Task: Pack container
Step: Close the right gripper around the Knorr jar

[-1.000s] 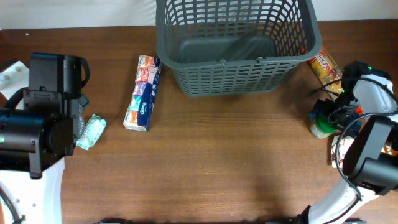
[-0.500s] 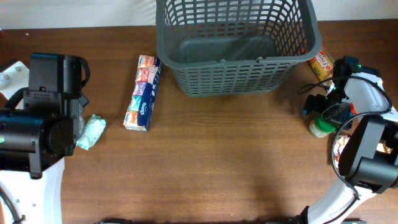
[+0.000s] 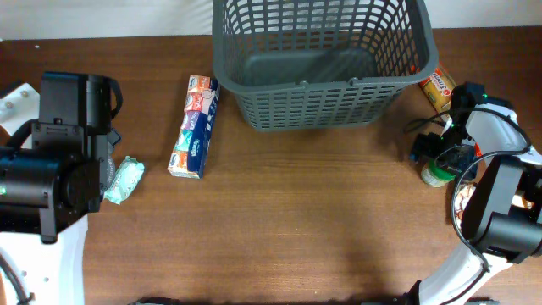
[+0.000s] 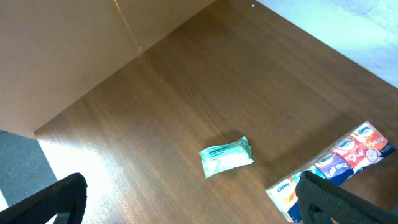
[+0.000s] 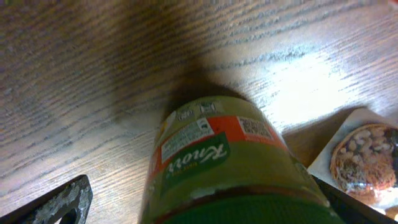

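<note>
My right gripper stays low and closes its fingers on the Knorr jar (image 3: 437, 174) next, since one finger is still apart from it.
The dark grey lattice basket (image 3: 322, 59) stands at the table's far middle, with nothing showing inside it. My right gripper (image 3: 430, 155) is at the right edge, low over a Knorr jar (image 3: 437, 174) with a green lid. In the right wrist view the jar (image 5: 217, 162) stands between my open jaws; the left finger (image 5: 62, 202) is apart from it. My left gripper (image 4: 193, 208) is open and empty above the table at the left. A teal wipes pack (image 4: 226, 156) and a tissue multipack (image 4: 336, 165) lie below it.
The tissue multipack (image 3: 195, 127) lies left of the basket, the wipes pack (image 3: 124, 180) further left. An orange packet (image 3: 442, 89) lies by the basket's right corner. A packet with a food picture (image 5: 367, 155) lies right of the jar.
My right wrist has swung left and towards the basket's right corner, with the gripper staying at the jar. The left arm and the other items have not moved.
</note>
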{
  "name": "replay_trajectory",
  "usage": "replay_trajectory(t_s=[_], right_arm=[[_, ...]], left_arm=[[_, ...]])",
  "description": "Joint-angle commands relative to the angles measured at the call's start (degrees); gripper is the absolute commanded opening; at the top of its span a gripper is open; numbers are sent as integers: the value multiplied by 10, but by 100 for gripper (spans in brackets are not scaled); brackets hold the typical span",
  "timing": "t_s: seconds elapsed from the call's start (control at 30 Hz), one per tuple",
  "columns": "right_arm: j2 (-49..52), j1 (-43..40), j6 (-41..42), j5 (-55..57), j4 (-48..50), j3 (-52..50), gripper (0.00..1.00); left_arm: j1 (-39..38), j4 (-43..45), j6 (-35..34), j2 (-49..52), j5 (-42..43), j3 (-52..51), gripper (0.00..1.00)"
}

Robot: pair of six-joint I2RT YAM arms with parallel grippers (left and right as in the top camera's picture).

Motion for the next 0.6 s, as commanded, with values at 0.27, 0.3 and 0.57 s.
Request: replay_trajectory(t_s=[0.27, 0.3, 0.57], right_arm=[[3, 2, -10, 9, 17, -5, 99], [3, 2, -10, 10, 17, -5, 99], [3, 2, -10, 10, 18, -5, 99]], left_arm=[[4, -1, -5, -6, -4, 6, 99], [4, -1, -5, -6, -4, 6, 99], [4, -1, -5, -6, -4, 6, 99]])
